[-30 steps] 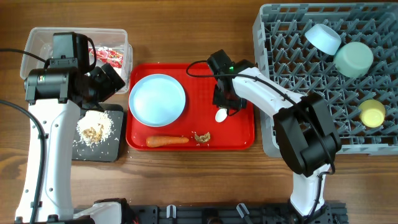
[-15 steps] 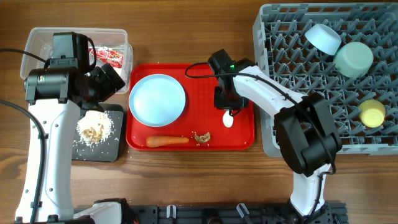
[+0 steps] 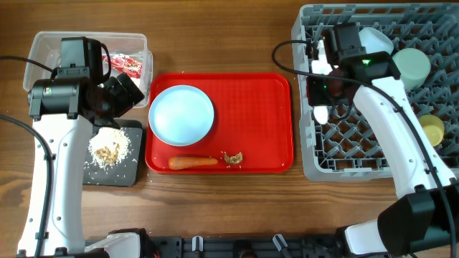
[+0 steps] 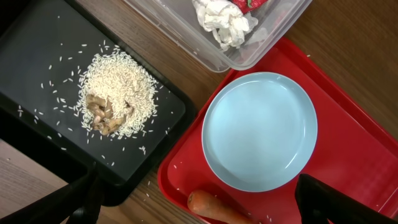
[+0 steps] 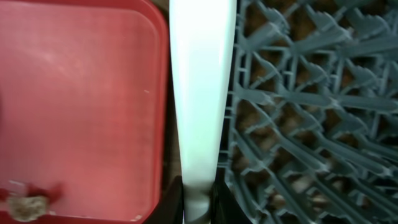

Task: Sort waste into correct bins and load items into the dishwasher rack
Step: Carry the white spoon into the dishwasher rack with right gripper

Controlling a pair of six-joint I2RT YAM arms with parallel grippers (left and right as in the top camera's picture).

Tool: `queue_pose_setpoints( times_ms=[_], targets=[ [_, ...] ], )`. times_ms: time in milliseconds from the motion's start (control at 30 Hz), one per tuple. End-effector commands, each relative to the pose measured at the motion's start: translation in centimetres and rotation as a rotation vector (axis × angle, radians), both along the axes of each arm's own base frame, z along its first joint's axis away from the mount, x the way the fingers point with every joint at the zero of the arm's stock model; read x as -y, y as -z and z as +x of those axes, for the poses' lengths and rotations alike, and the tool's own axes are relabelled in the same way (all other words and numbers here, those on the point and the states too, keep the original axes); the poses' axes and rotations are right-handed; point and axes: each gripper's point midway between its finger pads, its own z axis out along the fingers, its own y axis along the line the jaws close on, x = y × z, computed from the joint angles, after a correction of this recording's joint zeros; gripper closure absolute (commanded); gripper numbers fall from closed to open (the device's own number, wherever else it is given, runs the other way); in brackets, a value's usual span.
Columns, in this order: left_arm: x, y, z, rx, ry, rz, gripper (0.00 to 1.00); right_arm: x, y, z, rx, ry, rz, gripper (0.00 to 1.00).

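Note:
My right gripper will go down and back along the rack's edge by the red tray to release the spoon, as empty slots show there.
My right gripper is shut on the white plastic spoon and holds it over the left edge of the grey dishwasher rack; the spoon's bowl shows in the overhead view. The rack holds the light blue bowl, pale green saucer and yellow-green cup. The light blue plate, the carrot and a brownish scrap lie on the red tray. My left gripper is open above the tray's left edge. The clear tub holds the red wrapper and tissue. The black tray holds rice.
The red tray sits between the black tray and the rack on the wooden table. The clear tub stands behind the black tray at the far left. A few rice grains lie scattered on the black tray and the wood.
My right gripper has lifted the spoon off the red tray and carried it right, to above the rack's left edge. The left arm has not moved.

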Motion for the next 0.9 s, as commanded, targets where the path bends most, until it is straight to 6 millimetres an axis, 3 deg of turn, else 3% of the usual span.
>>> queue_pose_setpoints(
  times_ms=[0,100,167,233,333,467,567,667,700,733,800,867],
  targets=[
    [-0.1,-0.1,0.0,0.005,-0.017,-0.012,0.0,1.1,2.4,-1.2,-0.058,-0.03,-0.032,0.95],
    [-0.1,-0.1,0.0,0.005,-0.017,-0.012,0.0,0.7,4.5,-2.0,-0.09,-0.04,-0.006,0.95],
    [-0.1,-0.1,0.0,0.005,-0.017,-0.013,0.0,0.8,6.0,-2.9,-0.118,-0.038,-0.008,0.87],
    [-0.1,-0.1,0.0,0.005,-0.017,-0.013,0.0,0.8,6.6,-3.0,-0.121,-0.037,-0.008,0.86],
    [-0.1,-0.1,-0.1,0.002,-0.017,-0.012,0.0,0.8,6.7,-3.0,-0.12,-0.037,-0.008,0.66],
    [-0.1,-0.1,0.0,0.002,-0.017,-0.012,0.0,0.7,5.2,-2.3,-0.087,-0.037,-0.003,0.53],
    [-0.1,-0.1,0.0,0.003,-0.017,-0.012,0.0,0.0,1.1,-0.3,0.024,-0.028,0.029,0.5],
    [-0.1,-0.1,0.0,0.002,-0.017,-0.012,0.0,-3.7,-2.8,1.7,0.165,-0.103,0.195,0.49],
    [-0.1,-0.1,0.0,0.003,-0.017,-0.012,0.0,-6.5,-4.0,2.3,0.21,-0.173,0.308,0.48],
    [-0.1,-0.1,0.0,0.003,-0.017,-0.012,0.0,-8.1,-4.5,2.4,0.224,-0.214,0.366,0.48],
    [-0.1,-0.1,0.0,0.002,-0.017,-0.012,0.0,-10.7,-4.7,2.3,0.228,-0.273,0.43,0.48],
    [-0.1,-0.1,0.0,0.001,-0.017,-0.013,0.0,-13.8,-3.5,2.1,0.201,-0.315,0.448,0.46]
  ],
)
